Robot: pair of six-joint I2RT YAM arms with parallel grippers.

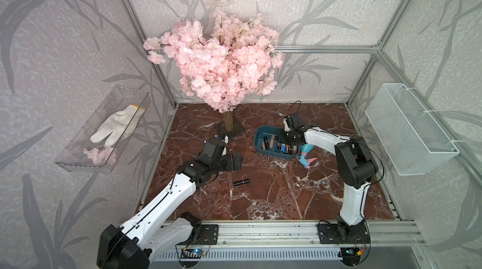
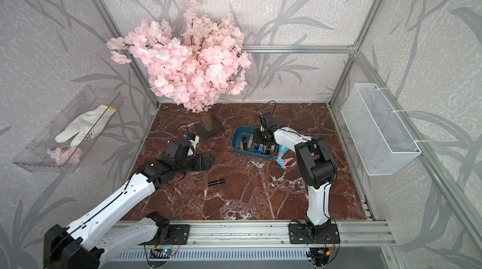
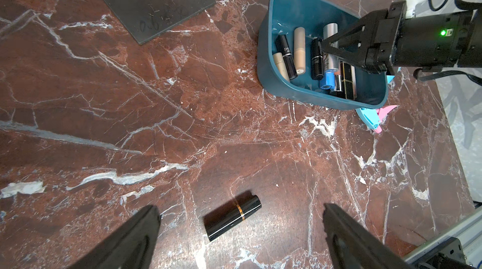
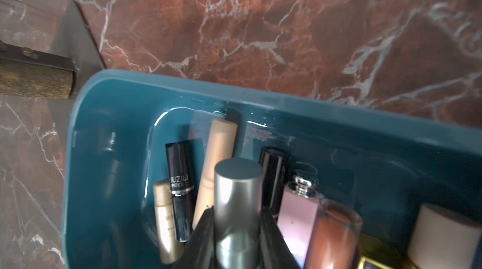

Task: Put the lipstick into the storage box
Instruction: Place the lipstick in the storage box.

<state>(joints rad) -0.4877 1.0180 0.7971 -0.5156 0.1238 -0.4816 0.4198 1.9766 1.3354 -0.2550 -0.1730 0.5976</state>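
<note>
I should move my right gripper down and toward the bare part of the storage box's bottom that shows beside the long beige lipstick. Then I should release the silver lipstick there.
A black lipstick with a gold band lies on its side on the marble table. My left gripper hovers above it, open. In the left wrist view the lipstick lies between the wide-apart fingers of the left gripper, untouched. The teal storage box holds several lipsticks. My right gripper reaches into it, shut on a silver lipstick held over the others.
A pink blossom tree stands on a dark base plate left of the box. A teal and pink spray bottle lies against the box's right end. A clear tray with a glove hangs on the left wall, a white wire basket on the right.
</note>
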